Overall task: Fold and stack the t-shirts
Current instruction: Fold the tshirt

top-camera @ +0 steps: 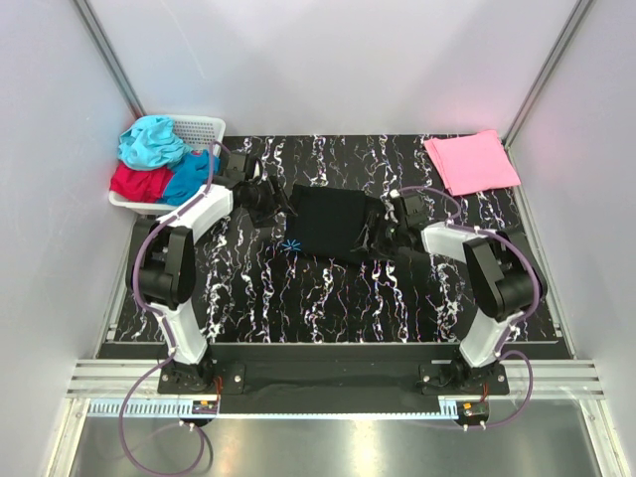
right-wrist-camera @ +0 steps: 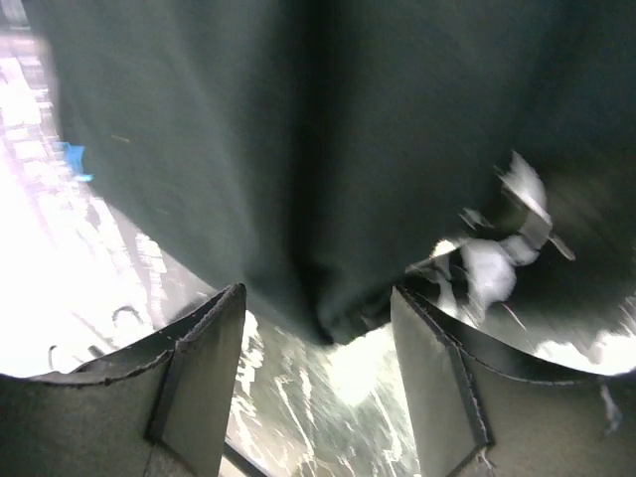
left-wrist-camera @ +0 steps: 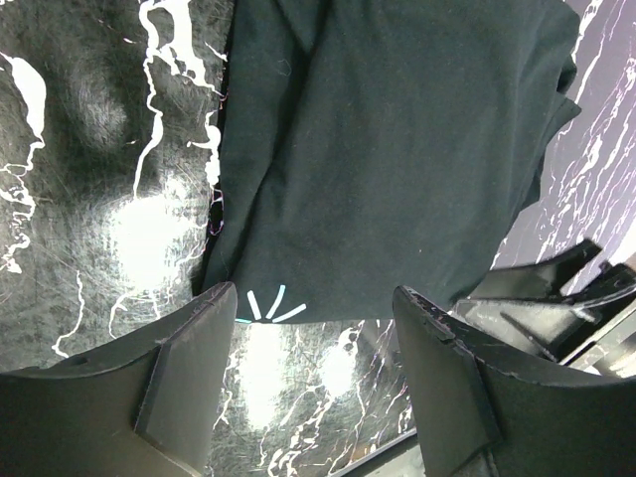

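My right gripper is open just behind the black t-shirt's bunched fold (top-camera: 359, 246) (right-wrist-camera: 334, 306), which lies on the table ahead of it. I will bring its open fingers onto that cloth next, since the cloth still sits unpinched between them.
A large black t-shirt (top-camera: 333, 224) lies partly folded in the middle of the table, and its light-blue starburst mark (top-camera: 291, 245) shows at its near-left edge. My left gripper (top-camera: 268, 202) stands open at the shirt's left end. In the left wrist view the black t-shirt (left-wrist-camera: 397, 149) lies just ahead of the open left gripper (left-wrist-camera: 316, 298), with its edge between the fingertips. My right gripper (top-camera: 386, 232) is open at the shirt's right end. In the right wrist view a bunched fold of the shirt (right-wrist-camera: 328, 199) hangs just at the open right gripper (right-wrist-camera: 318, 295), unpinched.
A folded pink t-shirt (top-camera: 472, 161) lies at the back right corner. A white lattice basket (top-camera: 204, 129) at the back left holds teal (top-camera: 151, 141), red (top-camera: 137, 183) and blue (top-camera: 191, 177) shirts. White walls close in on both sides.
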You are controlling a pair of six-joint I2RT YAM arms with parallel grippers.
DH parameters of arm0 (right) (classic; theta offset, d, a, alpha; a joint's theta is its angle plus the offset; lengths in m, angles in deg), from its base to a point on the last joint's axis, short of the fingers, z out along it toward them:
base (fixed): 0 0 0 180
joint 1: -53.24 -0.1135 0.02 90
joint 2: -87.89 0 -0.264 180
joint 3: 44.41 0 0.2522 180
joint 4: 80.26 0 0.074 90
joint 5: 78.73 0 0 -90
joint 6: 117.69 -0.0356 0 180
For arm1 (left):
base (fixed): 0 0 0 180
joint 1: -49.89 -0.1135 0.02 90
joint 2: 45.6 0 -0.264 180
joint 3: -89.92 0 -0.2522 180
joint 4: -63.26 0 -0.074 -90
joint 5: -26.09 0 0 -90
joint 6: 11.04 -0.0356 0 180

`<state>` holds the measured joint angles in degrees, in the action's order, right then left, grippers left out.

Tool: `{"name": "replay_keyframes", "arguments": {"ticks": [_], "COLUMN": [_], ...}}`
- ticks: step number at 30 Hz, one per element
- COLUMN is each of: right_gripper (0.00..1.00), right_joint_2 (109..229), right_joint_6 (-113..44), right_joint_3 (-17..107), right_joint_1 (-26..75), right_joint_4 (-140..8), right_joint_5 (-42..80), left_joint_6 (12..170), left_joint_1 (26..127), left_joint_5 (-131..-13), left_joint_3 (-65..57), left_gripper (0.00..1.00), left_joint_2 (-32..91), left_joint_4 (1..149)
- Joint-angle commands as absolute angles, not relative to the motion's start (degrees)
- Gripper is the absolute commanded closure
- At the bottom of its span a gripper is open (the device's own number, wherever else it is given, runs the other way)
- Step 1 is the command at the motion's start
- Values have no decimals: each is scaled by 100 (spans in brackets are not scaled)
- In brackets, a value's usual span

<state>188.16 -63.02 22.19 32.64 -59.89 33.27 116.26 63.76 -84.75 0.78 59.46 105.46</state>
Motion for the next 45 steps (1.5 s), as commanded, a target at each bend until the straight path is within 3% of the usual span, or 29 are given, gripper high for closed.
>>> {"name": "replay_keyframes", "arguments": {"ticks": [1, 4, 7, 11, 12, 13, 22, 27, 35, 41, 45], "right_gripper": [33, 34, 46, 83, 97, 100, 100, 100, 100, 100, 100], "right_joint_2": [19274, 19686, 20021, 19916, 19881, 19837, 19626, 20064, 20978, 20761, 20418], "right_joint_6": [-6451, -6977, -7102, -6751, -6550, -6426, -5283, -4826, -4483, -4482, -4649], "right_joint_3": [2147, 2085, 2225, 2515, 2664, 2752, 3859, 4763, 6118, 6015, 5506], "right_joint_1": [3250, 3329, 3364, 3364, 3364, 3364, 3364, 3426, 3593, 3593, 3575], "right_joint_4": [-7149, -8159, -8417, -7786, -7419, -7215, -5079, -4182, -3452, -3433, -3433], "right_joint_5": [3771, 4395, 4695, 4406, 4187, 4081, 2051, 831, 54, 449, 844], "left_joint_6": [11588, 11570, 11544, 11544, 11544, 11544, 11632, 11667, 11860, 11922, 11983], "left_joint_1": [6369, 6369, 6360, 6351, 6351, 6351, 6342, 6342, 6360, 6561, 6738], "left_joint_5": [-8685, -8703, -8703, -8676, -8676, -8685, -8747, -8799, -8764, -8703, -8369], "left_joint_3": [120, 138, 138, 138, 138, 155, 322, 375, 612, 2375, 4578], "left_gripper": [31, 31, 31, 31, 31, 31, 32, 32, 33, 32, 31], "left_joint_2": [5952, 5891, 5803, 5750, 5767, 5794, 6013, 6119, 6374, 7506, 8944], "left_joint_4": [10338, 10330, 10330, 10365, 10365, 10365, 10356, 10356, 10356, 10496, 11058]}}
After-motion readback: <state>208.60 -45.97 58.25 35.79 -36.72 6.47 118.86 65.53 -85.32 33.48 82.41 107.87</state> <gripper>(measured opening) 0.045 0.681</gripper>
